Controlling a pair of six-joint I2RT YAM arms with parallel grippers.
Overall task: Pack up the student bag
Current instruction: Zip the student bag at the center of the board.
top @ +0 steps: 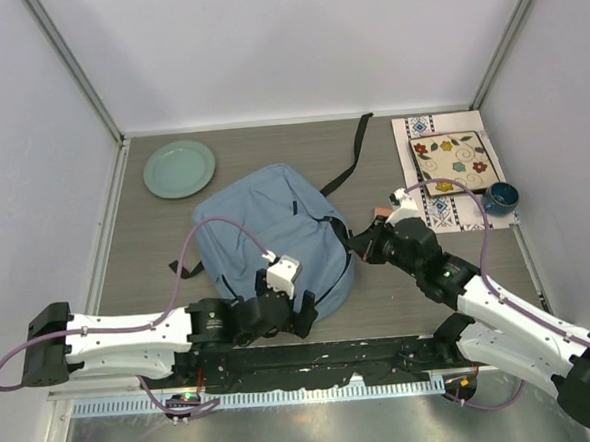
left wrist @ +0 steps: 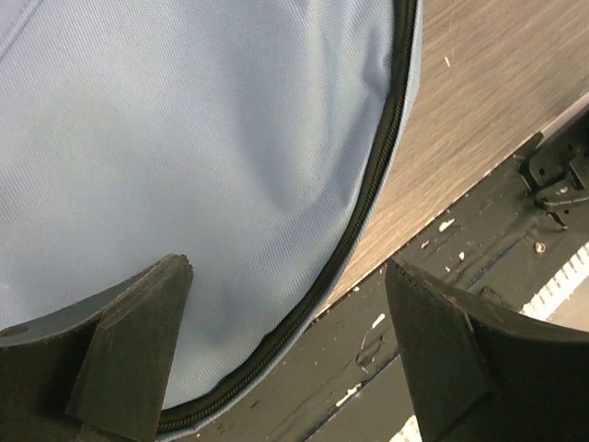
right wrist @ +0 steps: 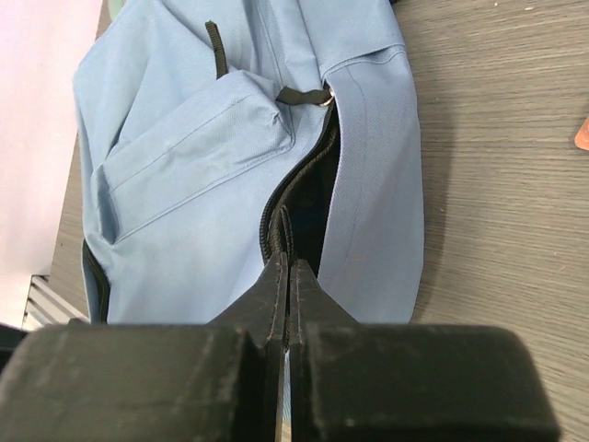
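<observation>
My right gripper pulls outward along the zipper next, which still gapes, and releases at the far end of the bag's opening (top: 331,220) (right wrist: 329,101), since that end lies outward of the gripper.
The student bag (top: 266,233) lies flat in the middle of the table, light blue-grey with dark zipper lines. My left gripper (top: 299,311) is at its near edge. In the left wrist view this gripper (left wrist: 287,267) is open, its fingers straddling the bag's curved zipper (left wrist: 368,193) with nothing held between them. My right gripper (top: 362,245) is at the bag's right side. In the right wrist view it (right wrist: 287,262) is shut on the dark zipper pull (right wrist: 285,230) of the bag's partly open main opening (right wrist: 317,189).
A green plate (top: 179,168) sits at the back left. A patterned cloth with a flowered book (top: 452,161) and a dark blue bowl (top: 500,198) lie at the back right. A black strap (top: 351,157) trails behind the bag. A black rail (top: 314,360) runs along the near edge.
</observation>
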